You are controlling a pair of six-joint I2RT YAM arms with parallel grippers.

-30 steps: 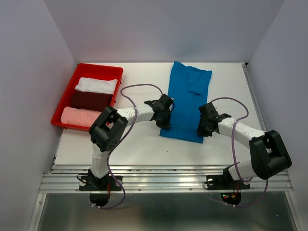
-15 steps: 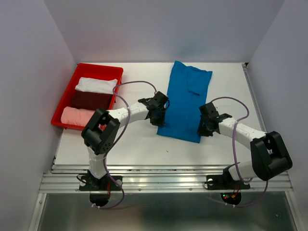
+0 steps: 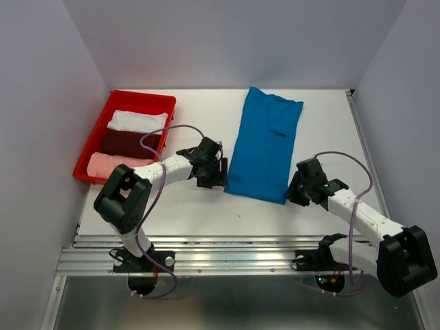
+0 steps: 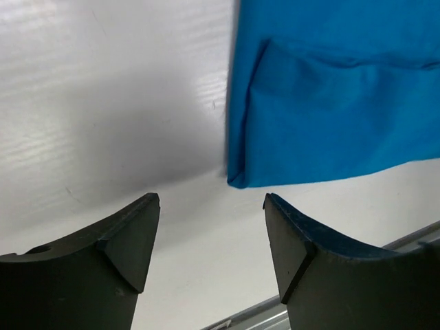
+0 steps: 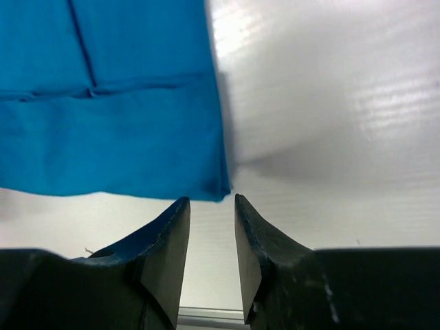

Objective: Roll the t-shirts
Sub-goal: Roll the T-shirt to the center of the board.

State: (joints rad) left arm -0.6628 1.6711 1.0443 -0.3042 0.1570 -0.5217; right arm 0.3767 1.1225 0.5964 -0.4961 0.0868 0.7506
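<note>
The t-shirt's near corner (image 3: 227,190) (image 4: 238,179) is just beyond the wide-open fingers of my left gripper, so I need to lower my left gripper onto the corner and narrow it around the t-shirt.
A bright blue t-shirt (image 3: 265,148), folded into a long strip, lies flat on the white table and runs from the back toward the near side. My left gripper (image 3: 218,179) hovers just off the strip's near left corner. In the left wrist view it (image 4: 212,203) stands wide open and empty, with the blue corner (image 4: 237,180) just beyond the fingertips. My right gripper (image 3: 291,196) sits by the near right corner. In the right wrist view it (image 5: 212,201) is open by a narrow gap with nothing in it, and the cloth (image 5: 110,124) ends just ahead of the tips.
A red tray (image 3: 95,137) stands at the back left. It holds a rolled white t-shirt (image 3: 137,122), a dark maroon one (image 3: 129,142) and a pale pink one (image 3: 113,166). White walls close in the table's sides and back, and a metal rail (image 3: 234,254) runs along the near edge.
Both grippers were shut at the blue strip's near edge; now both are open and off the cloth. The left has drawn away to the left, the right outward and nearer.
</note>
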